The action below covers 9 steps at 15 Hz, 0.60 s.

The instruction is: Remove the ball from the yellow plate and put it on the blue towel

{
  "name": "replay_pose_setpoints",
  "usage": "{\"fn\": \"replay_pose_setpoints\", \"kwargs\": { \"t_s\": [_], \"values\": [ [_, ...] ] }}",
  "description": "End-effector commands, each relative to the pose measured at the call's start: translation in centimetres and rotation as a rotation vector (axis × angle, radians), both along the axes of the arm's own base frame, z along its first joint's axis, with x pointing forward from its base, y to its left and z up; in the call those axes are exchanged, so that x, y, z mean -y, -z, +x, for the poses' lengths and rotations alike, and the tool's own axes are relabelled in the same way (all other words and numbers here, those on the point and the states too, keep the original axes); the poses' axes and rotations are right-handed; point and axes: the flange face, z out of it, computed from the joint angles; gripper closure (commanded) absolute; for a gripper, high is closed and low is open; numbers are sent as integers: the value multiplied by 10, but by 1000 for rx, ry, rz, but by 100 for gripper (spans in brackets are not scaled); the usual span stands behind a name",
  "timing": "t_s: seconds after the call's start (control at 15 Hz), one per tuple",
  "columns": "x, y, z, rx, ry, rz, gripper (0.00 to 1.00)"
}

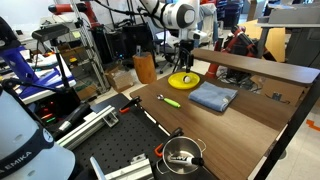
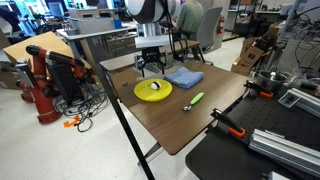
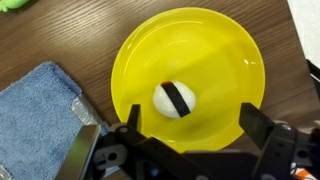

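Note:
The gripper moves down around the sides of the ball (image 1: 186, 79) next and closes. It lies in the yellow plate, in line with the gap between my open fingers.
A small white ball with a black stripe (image 3: 175, 99) lies in the bright yellow plate (image 3: 215, 45) on the wooden table. The plate shows in both exterior views (image 1: 184, 80) (image 2: 152, 91), with the ball a tiny speck on it (image 2: 153, 87). The folded grey-blue towel (image 3: 35, 110) lies next to the plate (image 1: 213, 97) (image 2: 184, 76). My gripper (image 3: 190, 128) hovers over the plate's near rim, open and empty, fingers apart, the ball just beyond them. It hangs above the plate in the exterior views (image 1: 186, 62) (image 2: 150, 66).
An elongated yellow-green object (image 2: 196, 99) (image 1: 168, 99) lies on the table beside the plate. A metal pot (image 1: 181, 155) stands on the black perforated bench, with orange-handled clamps (image 2: 230, 124) near the table edge. Cluttered shelves and cables surround the table.

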Motion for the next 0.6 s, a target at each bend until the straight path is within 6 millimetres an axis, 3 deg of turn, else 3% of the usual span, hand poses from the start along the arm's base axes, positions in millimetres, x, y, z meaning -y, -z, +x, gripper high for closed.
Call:
{"fn": "replay_pose_setpoints", "kwargs": {
  "t_s": [0.0, 0.47, 0.53],
  "values": [
    [2, 17, 16, 11, 51, -33, 0],
    [4, 53, 19, -13, 89, -97, 0],
    [2, 56, 19, -13, 90, -101, 14]
  ]
}}
